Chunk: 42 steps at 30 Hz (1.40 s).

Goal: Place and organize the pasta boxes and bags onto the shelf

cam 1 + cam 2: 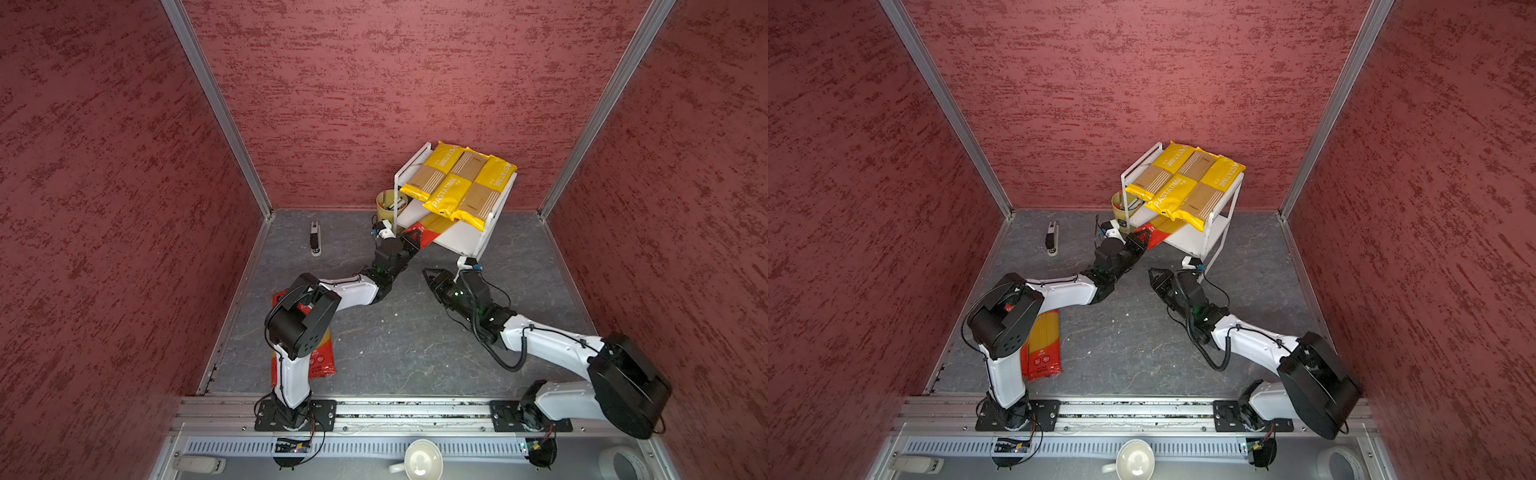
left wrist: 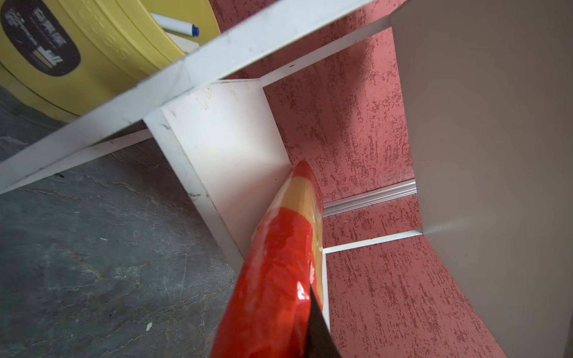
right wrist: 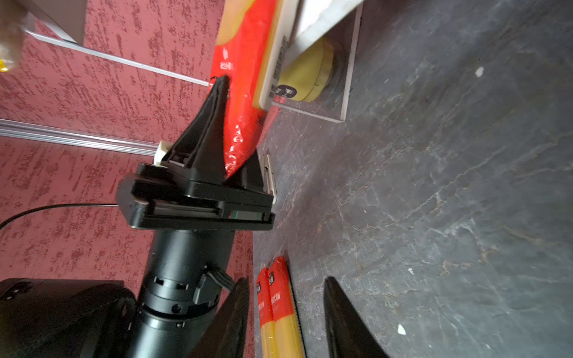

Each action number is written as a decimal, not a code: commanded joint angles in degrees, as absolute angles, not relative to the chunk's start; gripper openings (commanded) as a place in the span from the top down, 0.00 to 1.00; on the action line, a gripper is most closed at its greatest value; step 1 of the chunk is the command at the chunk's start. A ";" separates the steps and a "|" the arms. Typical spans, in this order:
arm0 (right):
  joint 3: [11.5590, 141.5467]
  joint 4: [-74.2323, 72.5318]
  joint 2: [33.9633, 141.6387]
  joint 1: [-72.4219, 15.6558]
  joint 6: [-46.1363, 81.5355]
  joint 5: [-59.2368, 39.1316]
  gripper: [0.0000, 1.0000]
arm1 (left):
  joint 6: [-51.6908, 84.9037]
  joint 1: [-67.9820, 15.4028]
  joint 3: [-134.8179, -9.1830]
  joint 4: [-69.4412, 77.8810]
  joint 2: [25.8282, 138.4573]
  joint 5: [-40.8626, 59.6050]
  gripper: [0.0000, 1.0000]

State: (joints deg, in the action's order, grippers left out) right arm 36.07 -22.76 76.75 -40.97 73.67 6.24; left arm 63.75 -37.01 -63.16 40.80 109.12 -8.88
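My left gripper will swing the red end toward the lower board's corner by the yellow cup and release it, since the pack lies slanted across that board.
The white shelf [image 1: 461,243] [image 1: 1190,241] stands at the back right, with three yellow pasta packs [image 1: 457,183] [image 1: 1187,180] lying side by side on its top. My left gripper [image 1: 412,240] [image 1: 1139,241] is shut on the red end of a red-ended pasta pack [image 1: 430,228] [image 2: 279,263] [image 3: 245,62]. That pack's far part rests slanted on the lower board [image 2: 223,130]. My right gripper [image 1: 430,277] [image 3: 286,280] hovers open and empty in front of the shelf. Two more red-ended packs [image 1: 322,359] [image 1: 1044,345] [image 3: 279,310] lie on the floor under the left arm.
A yellow cup of pens [image 1: 390,205] [image 2: 93,62] stands close against the shelf's left side. A black and white stapler-like object [image 1: 316,237] lies on the grey floor at back left. A white mug [image 1: 419,459] and a tape roll [image 1: 623,463] sit beyond the front rail.
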 commanded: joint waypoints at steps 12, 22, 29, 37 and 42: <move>37.18 -18.98 76.62 -44.65 74.88 8.53 0.58 | 61.87 -35.18 -59.41 44.50 106.78 -19.75 1.00; 36.12 -20.11 76.74 -44.86 75.26 8.53 0.58 | 61.75 -35.15 -61.57 41.86 107.60 -16.17 0.76; 35.71 -23.01 78.11 -45.07 75.53 8.69 0.58 | 62.23 -34.74 -60.21 36.74 103.56 -11.50 0.43; 32.76 -26.66 77.72 -45.88 77.35 10.55 0.58 | 63.70 -32.88 -57.51 33.14 99.88 -2.23 0.29; 33.13 -26.89 77.79 -45.88 76.60 10.55 0.58 | 64.23 -31.58 -55.80 31.53 98.69 0.50 0.26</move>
State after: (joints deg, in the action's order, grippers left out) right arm 33.06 -24.69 77.65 -45.60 75.22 8.60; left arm 63.83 -32.34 -56.60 33.10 100.05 -3.01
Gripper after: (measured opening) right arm 0.420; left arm 0.735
